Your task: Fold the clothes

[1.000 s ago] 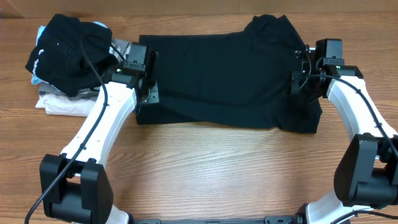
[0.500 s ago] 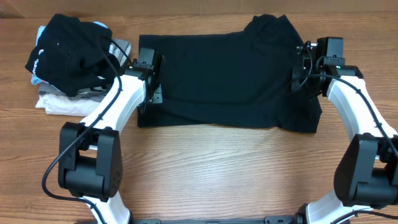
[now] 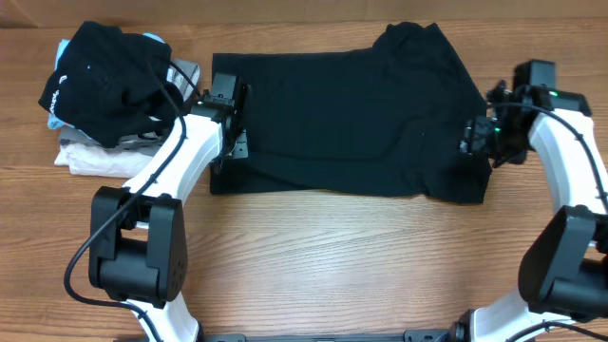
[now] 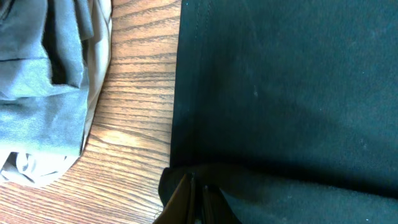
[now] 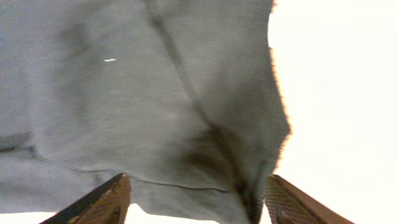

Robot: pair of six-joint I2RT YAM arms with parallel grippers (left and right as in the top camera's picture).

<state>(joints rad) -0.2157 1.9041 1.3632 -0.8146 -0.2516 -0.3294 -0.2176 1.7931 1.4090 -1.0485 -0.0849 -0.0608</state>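
Note:
The T-shirt's raised corner will go outward next, onto the flat fabric along the T-shirt's edge by the grey garment, because that fabric lies outward of it. My left gripper will carry it there and let go.
The clothes (image 3: 351,119), one black T-shirt, lie spread flat across the middle of the table, a sleeve sticking out at the far right. My left gripper (image 3: 228,119) is at the shirt's left edge. The left wrist view shows its fingers (image 4: 194,183) pressed together, with a raised lip of the black fabric (image 4: 280,93) gathered round the tips. My right gripper (image 3: 478,138) hovers over the shirt's right edge. In the right wrist view its jaws (image 5: 198,180) stand wide apart, and the fabric (image 5: 143,93) lies loose beneath them, gripped by neither finger.
A pile of other garments sits at the far left: a black one with white lettering (image 3: 100,76) on top of grey and cream-white ones (image 3: 90,157). The grey garment (image 4: 37,93) lies close to the shirt's left edge. Bare wood (image 3: 332,256) runs along the front.
My right gripper has opened, let go of the shirt's right side and moved right and toward the front. The left arm swung in early on; its gripper stays shut at the left edge.

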